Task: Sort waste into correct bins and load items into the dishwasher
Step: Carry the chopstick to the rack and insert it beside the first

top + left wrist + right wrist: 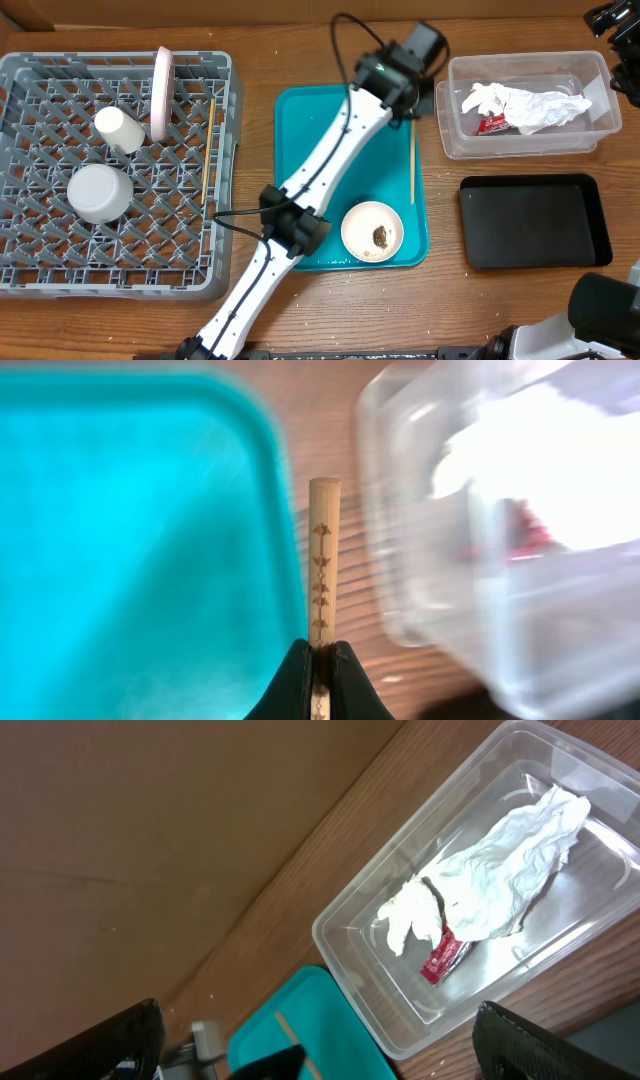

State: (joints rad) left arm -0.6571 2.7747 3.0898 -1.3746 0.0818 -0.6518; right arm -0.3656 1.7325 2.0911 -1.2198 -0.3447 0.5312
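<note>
My left gripper lifts across the tray next, then lowers beside the chopstick already along the grey rack's edge by the teal tray.
My left gripper (411, 112) is shut on a thin wooden chopstick (413, 165) at the teal tray's right edge, beside the clear tub (452, 140). In the left wrist view the jaws (322, 655) pinch the chopstick (323, 560). The tub holds crumpled white paper (530, 105) and a red wrapper (491, 123). A second chopstick (208, 150) lies in the grey rack (225, 200) with a white cup (120, 128), a bowl (100, 192) and an upright pink plate (162, 92). A bowl (372, 230) on the tray holds a brown lump (381, 237). My right gripper (320, 1050) is open and empty above the tub (340, 935).
The teal serving tray (310, 130) lies in the middle. The black tray (535, 220) sits in front of the tub at the right. My left arm stretches diagonally over the teal tray. Paper (490, 880) and wrapper (445, 957) show in the right wrist view.
</note>
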